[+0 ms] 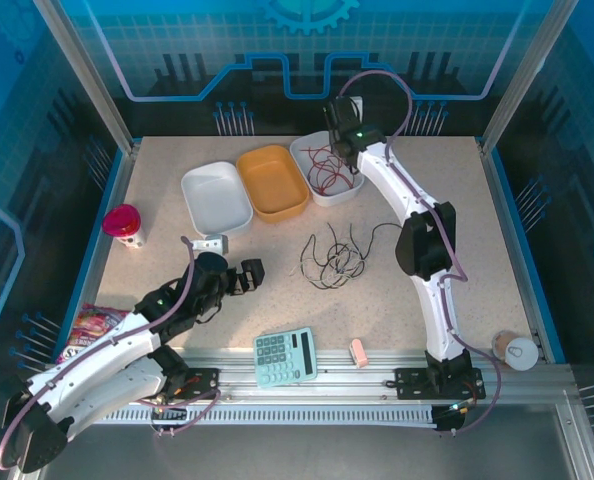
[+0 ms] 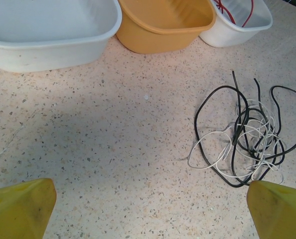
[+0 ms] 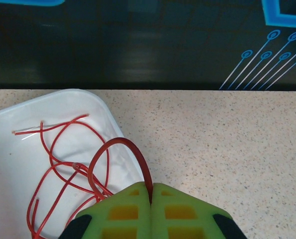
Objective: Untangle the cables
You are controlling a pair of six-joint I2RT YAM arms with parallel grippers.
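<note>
The right gripper draws back and down next and releases this red cable on the cable tub's bottom. Red cables lie there, below and back from it.
A tangle of thin black and whitish cables [image 1: 334,262] [image 2: 247,139] lies mid-table. Several red cables [image 1: 326,170] [image 3: 63,164] lie in the right white tub [image 1: 313,190] [image 3: 18,194]. My right gripper [image 3: 151,191] [image 1: 343,140] hangs over that tub's right rim, its green fingers [image 3: 188,211] shut on a red cable [image 3: 133,149] that arches out of the pinch and down into the tub. My left gripper [image 2: 150,209] [image 1: 239,278] is low over bare table to the left of the tangle, its yellow fingers [image 2: 18,206] wide open with nothing between them.
A larger white tub [image 1: 215,196] and an orange tub [image 1: 273,181] stand left of the cable tub. A pink-lidded cup [image 1: 124,225], a calculator [image 1: 284,356], a pink eraser [image 1: 358,351], a snack packet [image 1: 92,325] and a tape roll [image 1: 518,350] sit around.
</note>
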